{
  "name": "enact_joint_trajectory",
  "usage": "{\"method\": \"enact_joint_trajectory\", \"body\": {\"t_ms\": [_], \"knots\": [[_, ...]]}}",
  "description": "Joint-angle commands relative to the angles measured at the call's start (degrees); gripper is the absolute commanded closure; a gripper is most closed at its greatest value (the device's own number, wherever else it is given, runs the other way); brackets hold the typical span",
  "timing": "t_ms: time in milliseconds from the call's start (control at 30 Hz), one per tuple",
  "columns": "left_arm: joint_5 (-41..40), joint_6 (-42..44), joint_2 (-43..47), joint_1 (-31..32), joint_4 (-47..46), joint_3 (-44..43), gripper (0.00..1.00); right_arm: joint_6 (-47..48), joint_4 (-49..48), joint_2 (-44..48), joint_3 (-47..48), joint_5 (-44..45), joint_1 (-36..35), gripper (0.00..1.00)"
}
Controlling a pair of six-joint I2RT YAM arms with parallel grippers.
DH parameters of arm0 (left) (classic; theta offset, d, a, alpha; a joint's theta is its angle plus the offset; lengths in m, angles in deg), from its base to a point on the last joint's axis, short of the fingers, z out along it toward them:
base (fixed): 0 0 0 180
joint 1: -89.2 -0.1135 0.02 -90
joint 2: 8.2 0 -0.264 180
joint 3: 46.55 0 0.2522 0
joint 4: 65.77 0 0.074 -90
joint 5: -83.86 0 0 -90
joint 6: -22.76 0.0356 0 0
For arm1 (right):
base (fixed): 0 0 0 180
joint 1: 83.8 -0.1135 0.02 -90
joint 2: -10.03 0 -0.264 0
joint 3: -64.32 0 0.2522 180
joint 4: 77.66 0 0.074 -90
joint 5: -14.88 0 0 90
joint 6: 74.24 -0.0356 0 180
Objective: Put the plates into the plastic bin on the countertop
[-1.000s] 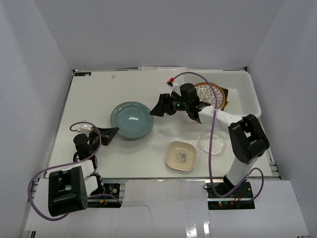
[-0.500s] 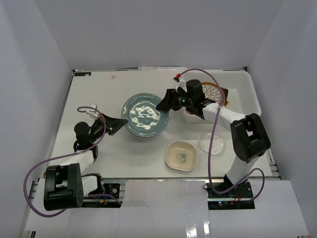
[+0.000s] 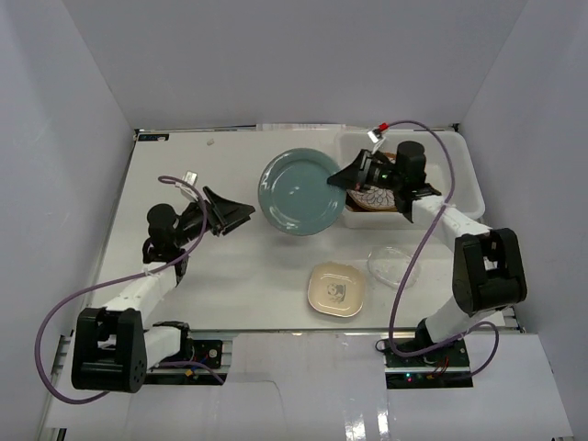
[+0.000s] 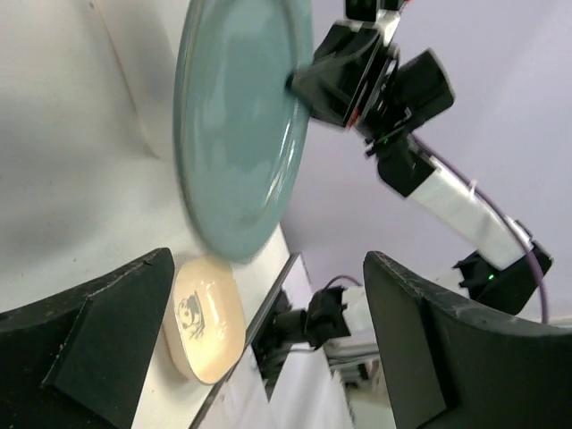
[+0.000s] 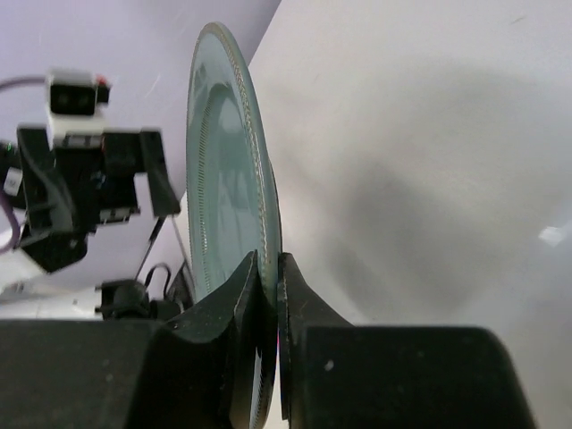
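Observation:
The right gripper moves to the right in the top view and down next, releasing the teal plate (image 3: pixel 296 191) onto the petal-patterned plate (image 3: pixel 375 197), which lies in the bin.
The teal round plate (image 3: pixel 296 191) hangs tilted above the countertop (image 3: pixel 184 165), just left of the plastic bin (image 3: pixel 464 165). My right gripper (image 3: pixel 345 179) is shut on its right rim; the right wrist view shows the plate (image 5: pixel 228 179) edge-on, pinched between the gripper's (image 5: pixel 271 259) fingers. My left gripper (image 3: pixel 236 213) stands open left of the plate, not touching it. In the left wrist view its (image 4: pixel 268 257) fingers are wide apart, with the teal plate (image 4: pixel 237 134) beyond them. A brown-rimmed petal-patterned plate (image 3: pixel 375 197) lies in the bin.
A cream rounded-square plate (image 3: pixel 335 288) lies near the front edge, also visible in the left wrist view (image 4: pixel 206 317). A clear glass plate (image 3: pixel 390 265) sits to its right. White walls enclose the table on three sides.
The right gripper has shut on the teal plate's rim and the left gripper has let go and opened. The plate has risen and moved right, up to the bin.

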Motion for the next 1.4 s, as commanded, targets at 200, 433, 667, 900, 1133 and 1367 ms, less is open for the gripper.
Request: {"method": "enact_joint_trajectory", "body": {"t_ms": [200,433,667,900,1133,1367], "knots": [[-13.51,17.23,-9.98,21.39,20.73,-10.96,0.02,-3.72,-4.94,10.03,-2.54,10.44,26.65,0.92],[-20.28,24.43,-24.16,33.08,29.96,-20.72,0.02,2.0,0.96,6.0,-2.45,16.77,32.19,0.92],[-29.07,29.97,-32.34,40.55,38.14,-28.1,0.03,4.37,3.95,2.56,-0.95,16.87,32.37,0.85],[-32.68,33.32,-36.82,43.72,44.38,-31.27,0.15,8.06,9.22,4.05,-1.83,20.54,32.02,0.25],[-35.14,34.64,-36.3,44.69,46.58,-31.02,0.53,11.58,14.58,18.71,-7.62,26.35,32.02,0.1],[-36.9,33.67,-32.62,44.87,46.14,-29.52,1.0,10.44,18.53,35.41,-25.46,29.95,32.02,0.05]]}}
